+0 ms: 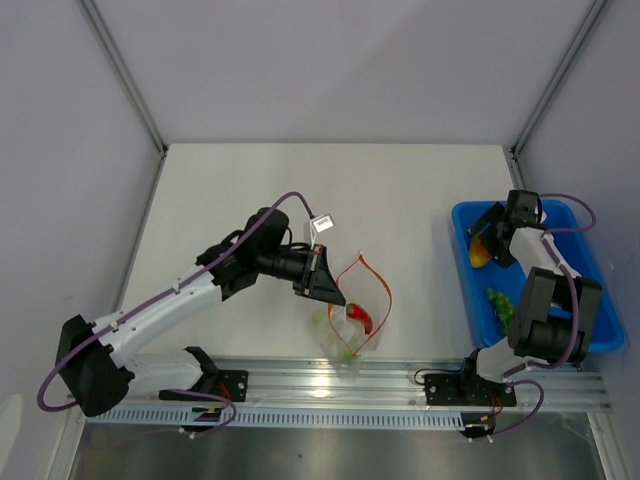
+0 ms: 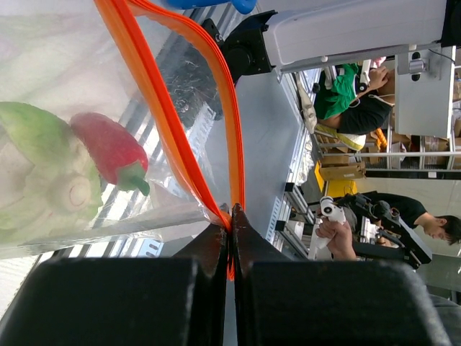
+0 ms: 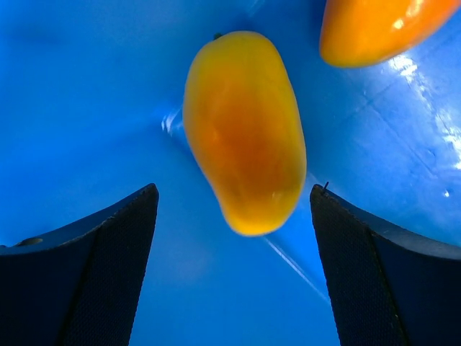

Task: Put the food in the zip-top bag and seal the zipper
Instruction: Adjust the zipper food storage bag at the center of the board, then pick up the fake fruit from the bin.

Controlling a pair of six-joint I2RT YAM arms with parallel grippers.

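My right gripper moves farther down onto the orange-yellow fruit's wide middle (image 1: 479, 252) (image 3: 249, 155) next and closes there, since only the fruit's narrow end reaches between the open fingers.
My left gripper (image 2: 231, 215) is shut on one end of the orange-red zipper (image 2: 167, 108), holding the clear zip-top bag (image 1: 351, 338) up with its mouth spread in a loop (image 1: 386, 296). Inside the bag lie a red chili pepper (image 2: 109, 148) and a white-and-pale-green vegetable (image 2: 45, 184). My right gripper (image 3: 234, 190) stands open inside the blue bin, just above an orange-yellow fruit (image 3: 245, 130) whose lower end sits between the fingers without touching them. In the top view the right gripper (image 1: 488, 243) hangs over that fruit (image 1: 480, 257).
The blue bin (image 1: 601, 305) stands at the right side of the table and also holds a green bumpy bunch (image 1: 500, 306). A second orange piece (image 3: 374, 25) lies beside the fruit. A metal rail (image 1: 300, 375) runs along the near edge under the bag.
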